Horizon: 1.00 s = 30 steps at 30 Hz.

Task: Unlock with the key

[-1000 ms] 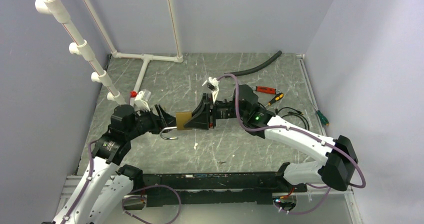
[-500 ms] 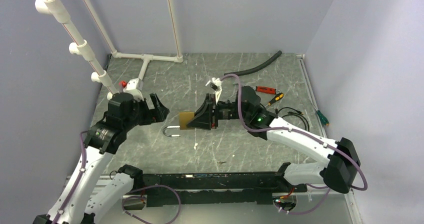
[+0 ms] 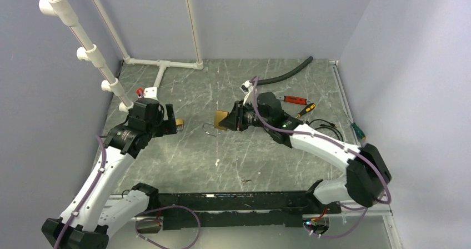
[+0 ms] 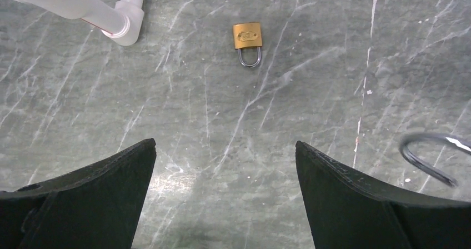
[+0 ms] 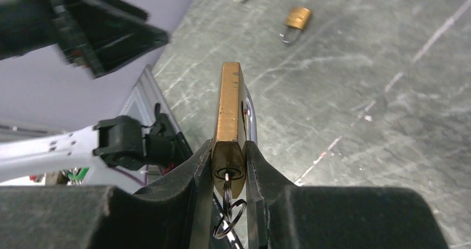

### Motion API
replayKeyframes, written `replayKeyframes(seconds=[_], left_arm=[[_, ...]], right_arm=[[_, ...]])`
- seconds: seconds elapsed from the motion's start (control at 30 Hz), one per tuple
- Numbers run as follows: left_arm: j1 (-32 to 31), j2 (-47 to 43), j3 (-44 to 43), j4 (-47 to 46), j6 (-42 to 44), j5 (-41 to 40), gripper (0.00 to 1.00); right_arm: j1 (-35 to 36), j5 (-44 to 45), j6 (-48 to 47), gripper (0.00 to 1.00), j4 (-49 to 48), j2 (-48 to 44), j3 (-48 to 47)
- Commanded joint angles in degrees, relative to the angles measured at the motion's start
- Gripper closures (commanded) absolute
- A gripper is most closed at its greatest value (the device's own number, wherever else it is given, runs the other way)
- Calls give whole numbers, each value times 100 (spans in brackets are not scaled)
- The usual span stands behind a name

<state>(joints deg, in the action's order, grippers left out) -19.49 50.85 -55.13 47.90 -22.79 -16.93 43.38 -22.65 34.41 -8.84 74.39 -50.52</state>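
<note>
The free leg of the large brass padlock's shackle already stands free. My right gripper will next lower the padlock outward onto bare table (image 3: pixel 252 150) and let go of it.
My right gripper (image 5: pixel 229 147) is shut on a large brass padlock (image 5: pixel 230 105) and holds it with a broad face up above the table; it also shows in the top view (image 3: pixel 222 119). Its silver shackle (image 3: pixel 208 129) points left. The key (image 5: pixel 227 180) sits in the keyhole at the padlock's bottom, seen edge-on, with its small ring (image 5: pixel 230 218) hanging between my fingers. My left gripper (image 4: pixel 225 174) is open and empty above bare table, left of the padlock (image 3: pixel 170 122). The shackle's tip (image 4: pixel 430 154) shows at the right of the left wrist view.
A small second brass padlock (image 4: pixel 247 36) lies on the table just beyond my left gripper (image 3: pixel 179 124). White PVC pipes (image 3: pixel 161 65) run along the back left. A black hose (image 3: pixel 289 71), red-handled tool (image 3: pixel 294 100), screwdrivers (image 3: pixel 305 110) and a cable (image 3: pixel 325 127) lie at the right.
My left gripper has drawn back left and away from the large padlock's shackle. My right gripper has carried the padlock right and farther back.
</note>
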Motion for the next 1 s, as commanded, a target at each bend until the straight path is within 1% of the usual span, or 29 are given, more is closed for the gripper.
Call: replayKeyframes(seconds=[0.0,0.13,0.23,0.37,0.43,0.6,0.73,0.87,0.9,0.97], left_arm=[[56,-14,29,-154,190,-184,1],[98,-75,61,-199,228,-147,1],[120,-131,86,-237,248,-118,1],[144,-117,82,-238,265,-111,2],[155,-102,78,-237,267,-99,2],[181,-84,91,-282,300,-3,2],[203,-71,107,-323,319,48,2],[250,-42,106,-342,336,122,3],[259,-33,107,-341,336,142,3],[277,-18,108,-355,345,176,3]], right_arm=[[-309,-160,767,100,-472,678,-577],[-499,-788,1254,100,-827,1647,-963],[-610,-1237,1464,100,-870,2397,-1423],[-909,-1968,2222,100,-1690,3279,-1748],[-1072,-2164,2633,100,-2141,3671,-1862],[-1372,-2323,3067,100,-2727,4465,-2175],[-1453,-2049,2660,100,-2193,4726,-2545],[-1493,-1507,1901,92,-1256,4830,-2904],[-1511,-1415,1806,88,-1085,4865,-2982],[-1551,-1357,1689,73,-913,4963,-3103]])
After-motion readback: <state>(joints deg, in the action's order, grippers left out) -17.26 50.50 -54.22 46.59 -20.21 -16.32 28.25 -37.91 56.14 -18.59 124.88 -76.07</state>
